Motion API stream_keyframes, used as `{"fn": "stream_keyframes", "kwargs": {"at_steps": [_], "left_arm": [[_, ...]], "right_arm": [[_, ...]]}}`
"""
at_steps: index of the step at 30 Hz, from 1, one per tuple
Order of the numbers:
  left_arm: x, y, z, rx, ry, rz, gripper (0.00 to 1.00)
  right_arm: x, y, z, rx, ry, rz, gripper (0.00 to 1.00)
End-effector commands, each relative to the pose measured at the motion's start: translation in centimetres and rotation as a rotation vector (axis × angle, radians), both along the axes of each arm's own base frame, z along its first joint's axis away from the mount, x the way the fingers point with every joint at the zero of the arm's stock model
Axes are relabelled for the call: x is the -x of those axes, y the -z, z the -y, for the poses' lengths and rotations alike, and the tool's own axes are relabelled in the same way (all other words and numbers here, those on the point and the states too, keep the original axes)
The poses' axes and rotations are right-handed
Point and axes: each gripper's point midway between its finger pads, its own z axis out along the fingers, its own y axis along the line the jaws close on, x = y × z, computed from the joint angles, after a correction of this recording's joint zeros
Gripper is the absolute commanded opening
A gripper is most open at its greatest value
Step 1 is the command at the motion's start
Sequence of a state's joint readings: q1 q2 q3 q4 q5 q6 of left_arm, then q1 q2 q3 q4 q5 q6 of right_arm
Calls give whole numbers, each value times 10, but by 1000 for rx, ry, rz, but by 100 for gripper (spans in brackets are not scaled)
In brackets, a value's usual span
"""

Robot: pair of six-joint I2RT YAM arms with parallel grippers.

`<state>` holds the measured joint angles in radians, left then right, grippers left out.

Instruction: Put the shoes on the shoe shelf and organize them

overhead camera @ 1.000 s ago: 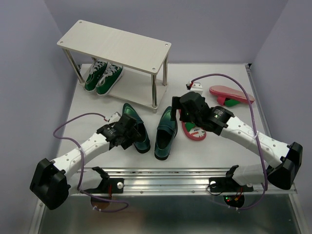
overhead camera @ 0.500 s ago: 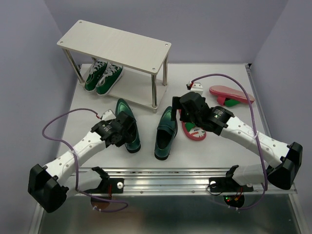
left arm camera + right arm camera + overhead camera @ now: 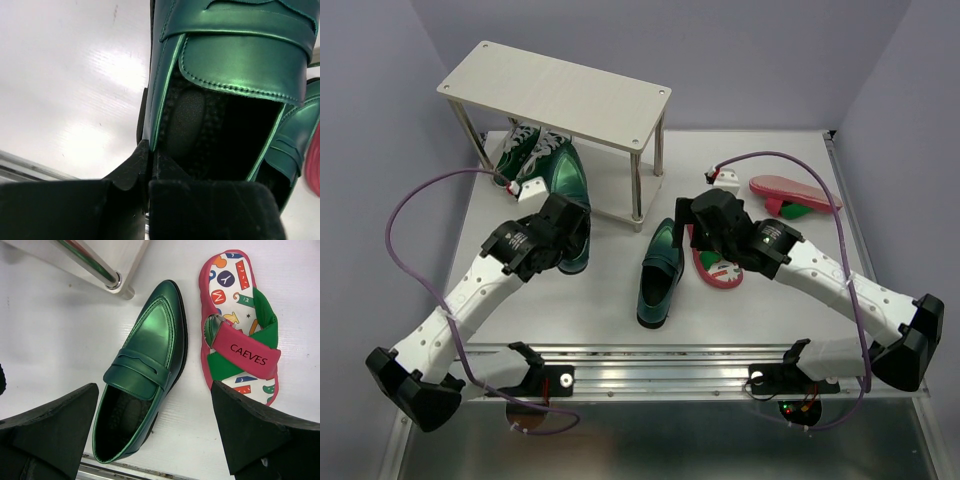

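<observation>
The lower board still has room beside the green sneakers, so I should move my left gripper outward under the shelf top and let go of the loafer there.
My left gripper [image 3: 557,238] is shut on the side wall of a glossy dark green loafer [image 3: 565,185], holding it with the toe pointing at the lower board of the shoe shelf [image 3: 555,95]. In the left wrist view the fingers [image 3: 131,165] pinch the rim of this loafer [image 3: 235,60]. The other loafer [image 3: 660,270] lies on the table beside a red flip-flop [image 3: 716,265]. My right gripper [image 3: 697,232] hangs open above these two, over the loafer [image 3: 145,365] and the flip-flop [image 3: 240,335]. Green sneakers [image 3: 523,148] stand on the lower tier, partly hidden.
A second red flip-flop [image 3: 796,192] lies at the back right of the table. The shelf's front right metal leg [image 3: 95,265] stands just beyond the lying loafer's toe. A metal rail [image 3: 650,362] runs along the near edge.
My left gripper has shut on the left loafer, then lifted it and carried it back and left towards the shelf's lower tier. The right arm has not moved.
</observation>
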<state>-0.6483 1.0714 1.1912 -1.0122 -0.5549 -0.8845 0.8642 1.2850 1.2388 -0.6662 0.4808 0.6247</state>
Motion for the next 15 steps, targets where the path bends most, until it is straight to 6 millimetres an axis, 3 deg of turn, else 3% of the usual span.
{"fn": "stream_keyframes", "kwargs": {"at_steps": [1,8,15], "left_arm": [[-37,-40,12,-58,133,143,0],[-70,-41,17,-151,256,142,0],[-108,-30,-6,-134,272,154,0]], "right_arm": [[-1,-13,9,-20,31,43,100],[0,-16,17,-24,50,48,100],[3,-18,25,-12,63,52,100]]}}
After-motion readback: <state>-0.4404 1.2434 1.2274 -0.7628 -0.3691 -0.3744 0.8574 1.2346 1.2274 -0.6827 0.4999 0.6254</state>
